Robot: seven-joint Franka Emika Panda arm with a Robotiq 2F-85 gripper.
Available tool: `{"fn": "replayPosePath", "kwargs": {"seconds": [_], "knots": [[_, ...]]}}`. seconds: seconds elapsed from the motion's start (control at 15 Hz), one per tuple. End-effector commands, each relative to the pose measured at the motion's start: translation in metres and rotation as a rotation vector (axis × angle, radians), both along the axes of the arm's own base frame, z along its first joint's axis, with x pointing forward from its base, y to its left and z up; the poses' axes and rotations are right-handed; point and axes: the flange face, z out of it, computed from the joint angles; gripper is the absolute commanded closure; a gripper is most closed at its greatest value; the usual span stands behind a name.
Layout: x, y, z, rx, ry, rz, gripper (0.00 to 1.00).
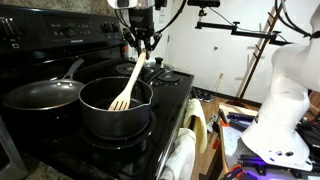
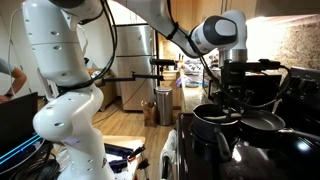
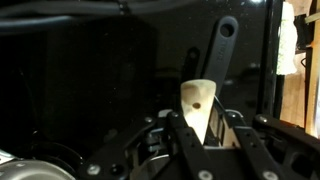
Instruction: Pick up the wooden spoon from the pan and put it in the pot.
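Note:
The spoon's flat slotted end is already inside the pot, so my gripper will go down a little toward the pot's rim and let go of the handle.
The wooden spoon [image 1: 127, 84] stands tilted with its flat slotted end down inside the deep dark pot [image 1: 100, 118] on the front burner. My gripper [image 1: 141, 42] is above the pot and is shut on the top of the spoon's handle. In the wrist view the tan handle end [image 3: 197, 100], with its small hole, sits between the two fingers of my gripper [image 3: 210, 128]. The black frying pan [image 1: 40, 96] with its silver handle sits beside the pot and holds nothing. In an exterior view the pot [image 2: 213, 122] and the pan [image 2: 264, 122] lie below the gripper [image 2: 230, 78].
Pot and pan rest on a black stove [image 1: 170, 100] with a raised control panel [image 1: 60, 35] at the back. A towel [image 1: 180, 155] hangs on the oven front. The robot's white base [image 2: 70, 120] and a camera stand [image 1: 240, 35] stand beside the stove.

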Motion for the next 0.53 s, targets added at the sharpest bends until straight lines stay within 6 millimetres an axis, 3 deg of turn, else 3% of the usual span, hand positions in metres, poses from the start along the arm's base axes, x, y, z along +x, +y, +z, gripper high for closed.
{"fn": "replayPosePath", "kwargs": {"seconds": [0.0, 0.47], "knots": [[0.006, 0.005, -0.008, -0.005, -0.014, -0.016, 0.93], [0.004, 0.019, -0.022, 0.035, 0.009, -0.052, 0.93]]}}
